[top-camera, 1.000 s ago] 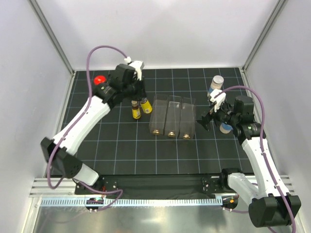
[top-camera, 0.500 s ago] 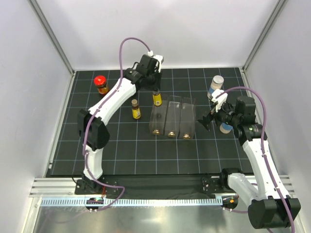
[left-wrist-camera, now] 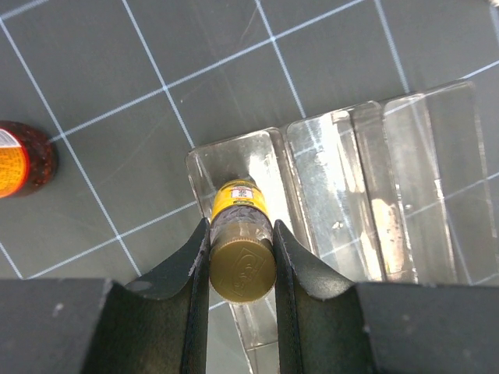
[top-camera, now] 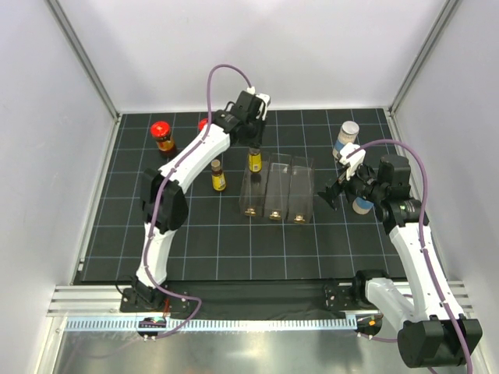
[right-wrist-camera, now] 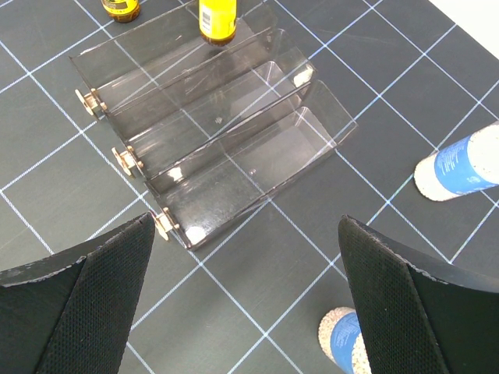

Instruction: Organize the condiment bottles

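Next, my left gripper brings the upright bottle down to the far end of the rack's slot nearest the second yellow bottle. It releases the bottle there, since that end lies below.
My left gripper is shut on a slim yellow-labelled bottle just below its brown cap, holding it upright at the far end of the clear rack's left slot. I cannot tell if it touches the slot floor. The second yellow bottle stands left of the rack. One red-capped amber jar stands at the far left, and the other is mostly hidden behind the left arm. My right gripper is open and empty, with the white blue-labelled bottles on its right.
The clear three-slot rack lies mid-table, its middle and right slots holding nothing. The amber jar shows at the left wrist view's edge. White walls enclose the black gridded mat.
My left gripper has carried the yellow bottle rightwards from beside the other yellow bottle to the far end of the rack's left slot. The right arm has not moved.
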`<state>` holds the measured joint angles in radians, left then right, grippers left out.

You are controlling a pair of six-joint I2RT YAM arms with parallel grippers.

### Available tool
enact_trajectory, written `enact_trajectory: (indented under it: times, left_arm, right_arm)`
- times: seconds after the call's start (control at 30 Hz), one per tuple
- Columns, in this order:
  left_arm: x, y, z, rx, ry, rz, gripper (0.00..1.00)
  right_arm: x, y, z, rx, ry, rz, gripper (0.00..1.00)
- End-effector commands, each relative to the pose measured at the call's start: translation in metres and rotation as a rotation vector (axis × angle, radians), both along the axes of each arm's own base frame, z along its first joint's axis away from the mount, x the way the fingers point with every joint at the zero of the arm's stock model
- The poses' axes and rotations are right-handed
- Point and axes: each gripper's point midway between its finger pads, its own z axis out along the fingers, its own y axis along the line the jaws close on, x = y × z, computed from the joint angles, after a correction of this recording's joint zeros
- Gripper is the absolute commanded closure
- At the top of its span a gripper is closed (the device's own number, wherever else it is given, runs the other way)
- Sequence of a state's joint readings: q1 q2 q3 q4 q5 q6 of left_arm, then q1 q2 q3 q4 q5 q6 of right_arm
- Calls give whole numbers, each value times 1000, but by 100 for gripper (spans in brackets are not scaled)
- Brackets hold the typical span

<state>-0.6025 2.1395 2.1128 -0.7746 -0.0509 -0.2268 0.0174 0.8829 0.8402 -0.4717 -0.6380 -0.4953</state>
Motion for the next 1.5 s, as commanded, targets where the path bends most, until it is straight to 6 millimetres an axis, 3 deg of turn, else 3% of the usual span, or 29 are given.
enact_trajectory:
  times: [0.0, 0.3, 0.4, 0.5, 0.63, 0.77, 0.93, 1.0, 1.1, 1.13, 1.33, 1.43, 1.47]
  left_arm:
    - [14, -9, 26, -31, -90, -4, 100]
    - [20, -11, 9, 0, -88, 0, 98]
    - [20, -13, 6, 4, -87, -1, 91]
    - [19, -14, 6, 4, -87, -3, 79]
    - [16, -16, 6, 12, -91, -8, 51]
    - [10, -16, 15, 12, -107, -13, 34]
    - [0, -13, 49, -26, -161, -20, 24]
    - [-5, -8, 54, -22, -176, -17, 23]
    - [-15, 3, 83, -49, -233, -4, 21]
    - [-21, 9, 101, -70, -267, 2, 20]
    - [-53, 41, 108, -108, -288, 79, 16]
    - [-71, 63, 102, -116, -279, 154, 16]
    - [-76, 70, 89, -98, -260, 172, 15]
  right_arm:
    - [3, -2, 10, -8, -53, 2, 0]
    - [3, -1, 10, -7, -55, 4, 0]
    - [3, -1, 10, -7, -55, 4, 0]
    - [3, -1, 10, -6, -53, 4, 0]
    - [3, -1, 10, -6, -55, 6, 0]
    - [5, -8, 10, -6, -53, -19, 0]
    - [5, -8, 10, -8, -54, -18, 0]
    - [5, -8, 9, -6, -53, -19, 0]
    - [5, -8, 9, -9, -54, -16, 0]
    - [5, -8, 9, -8, -53, -16, 0]
    - [6, -10, 7, -11, -49, -24, 0]
    - [6, -11, 7, -12, -52, -25, 0]
    - [6, -11, 7, -12, -50, -25, 0]
